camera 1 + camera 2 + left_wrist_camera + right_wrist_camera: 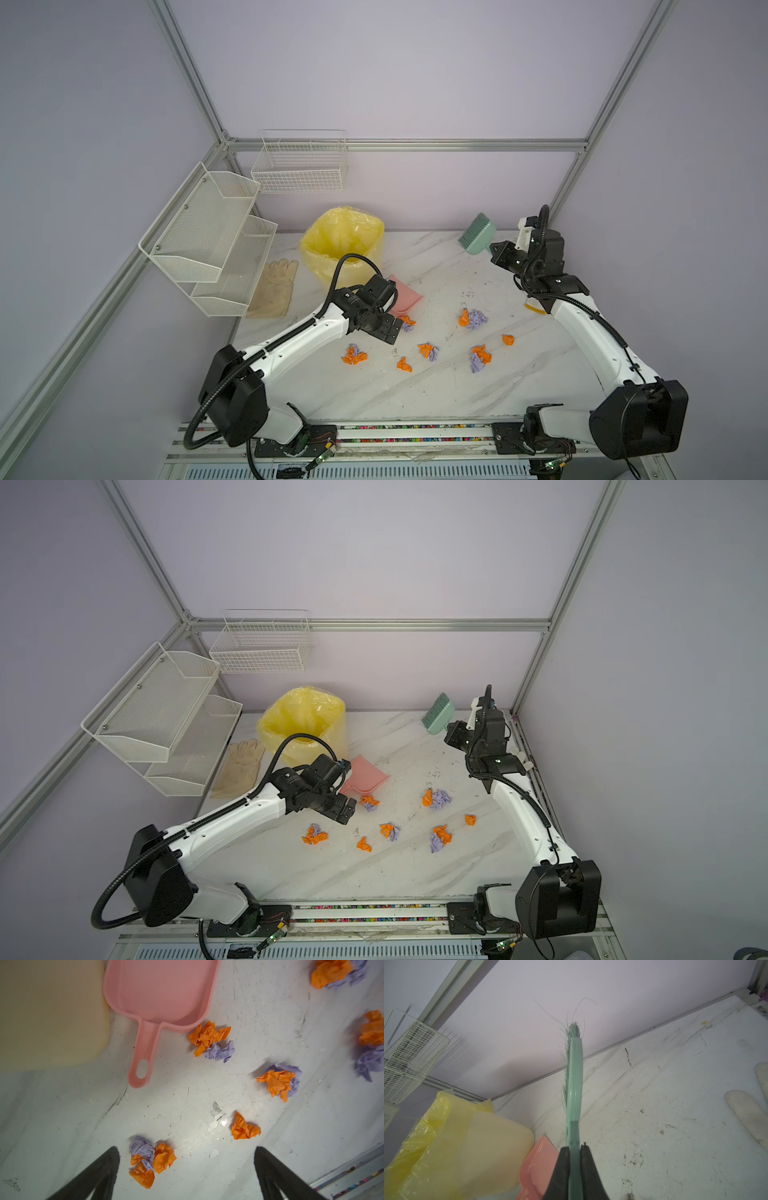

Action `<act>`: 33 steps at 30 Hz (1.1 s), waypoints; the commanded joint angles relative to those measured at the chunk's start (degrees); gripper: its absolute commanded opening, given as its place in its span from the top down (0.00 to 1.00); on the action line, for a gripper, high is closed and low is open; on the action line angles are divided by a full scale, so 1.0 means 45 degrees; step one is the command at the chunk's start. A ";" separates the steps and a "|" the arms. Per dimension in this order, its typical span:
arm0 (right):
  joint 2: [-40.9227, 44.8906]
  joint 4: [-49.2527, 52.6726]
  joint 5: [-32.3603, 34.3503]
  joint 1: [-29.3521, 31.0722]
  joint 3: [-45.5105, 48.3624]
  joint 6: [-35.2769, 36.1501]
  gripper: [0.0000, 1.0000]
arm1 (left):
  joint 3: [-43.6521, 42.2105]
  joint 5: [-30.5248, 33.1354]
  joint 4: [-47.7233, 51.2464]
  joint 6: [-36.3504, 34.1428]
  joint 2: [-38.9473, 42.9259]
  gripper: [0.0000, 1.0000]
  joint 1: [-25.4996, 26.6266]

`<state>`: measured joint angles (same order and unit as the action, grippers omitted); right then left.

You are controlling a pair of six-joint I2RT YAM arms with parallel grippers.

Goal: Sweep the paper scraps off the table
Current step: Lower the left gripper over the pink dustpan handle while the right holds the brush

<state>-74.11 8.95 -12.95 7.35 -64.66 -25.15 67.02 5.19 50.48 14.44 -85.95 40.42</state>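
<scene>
I should lower the open fingers of my left gripper outward, on both sides of the holed end of the pink dustpan's handle [143, 1059], and close them, since that end is below and outward of my left gripper.
Several paper scraps [428, 350], orange and pale purple wads, lie scattered across the middle of the table [374, 390] in both top views. My left gripper [392, 332] hovers open over the table just short of the pink dustpan's handle [143, 1059]. In the left wrist view one wad [151, 1163] lies on the table between the gripper's spread fingers [108, 1167], below them. The pink dustpan [405, 297] lies flat and empty. My right gripper [574, 1148] is shut on the handle of a green brush [574, 1084], held up at the back right [478, 239].
A yellow-bagged bin [343, 245] stands at the back, touching the dustpan's far side. A tan glove [274, 289] lies at the left under mesh shelves [208, 237]. A wire basket [299, 166] hangs on the back wall. Another glove's fingers [745, 1109] show in the right wrist view.
</scene>
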 commanded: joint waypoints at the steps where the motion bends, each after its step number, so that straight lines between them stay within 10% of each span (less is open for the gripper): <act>1: 0.0381 -0.0205 -0.0219 -0.0050 0.0210 0.0280 1.00 | 0.0793 0.0724 0.0626 -0.1364 -0.0910 0.00 -0.0075; 18: 0.0649 -0.0337 -0.0559 -0.0055 0.0374 0.0510 1.00 | 0.2625 0.0847 -0.0160 -0.3430 -0.3146 0.01 -0.1041; 33: 0.0534 -0.0656 -0.0710 -0.0052 0.0449 0.0549 1.00 | 0.3738 0.0480 -0.0569 -0.3770 -0.4771 0.39 -0.1522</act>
<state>-72.69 8.38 -15.66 7.33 -63.09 -23.66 78.85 8.27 48.75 -1.06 -107.39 33.80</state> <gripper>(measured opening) 0.107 0.621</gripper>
